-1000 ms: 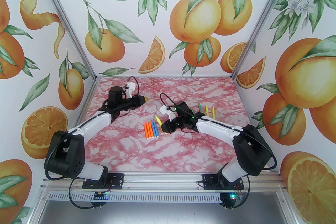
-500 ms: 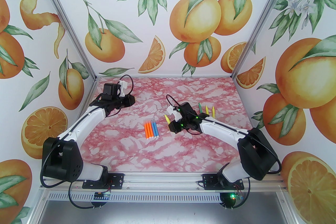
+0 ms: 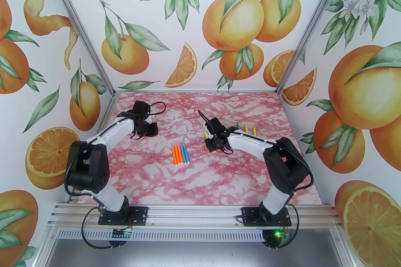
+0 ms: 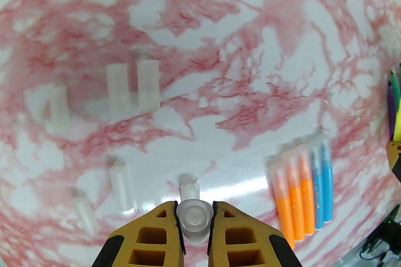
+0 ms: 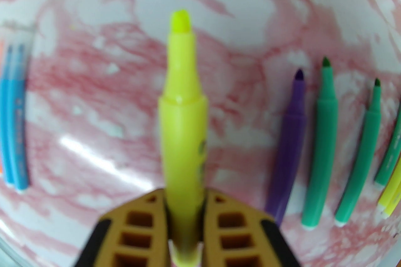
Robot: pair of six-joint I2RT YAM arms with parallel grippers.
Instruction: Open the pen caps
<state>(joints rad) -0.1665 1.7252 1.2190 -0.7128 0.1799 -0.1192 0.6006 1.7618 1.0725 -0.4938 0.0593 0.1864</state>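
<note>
The marble beside the farthest loose caps is bare and empty, so the left gripper should next move outward and down to that spot and let go of the clear cap there.
My left gripper [image 4: 194, 212] is shut on a clear pen cap [image 4: 195, 222], held just above the marble table. Several loose clear caps [image 4: 121, 186] lie below and left of it. My right gripper [image 5: 184, 197] is shut on a yellow marker [image 5: 184, 121] whose tip [image 5: 180, 21] is bare. In the top view the left gripper [image 3: 152, 131] hangs at the back left and the right gripper [image 3: 209, 143] right of centre. A row of orange and blue pens [image 3: 180, 154] lies between them, clear caps on.
Uncapped purple [image 5: 289, 140] and green markers [image 5: 322, 146] lie in a row right of the yellow one, behind the right forearm [image 3: 247, 128] in the top view. The enclosure walls stand close on the left, back and right.
The left gripper drew back to the left, then came nearer and tipped down. The right gripper carried the yellow marker right and back, away from the orange and blue row.
</note>
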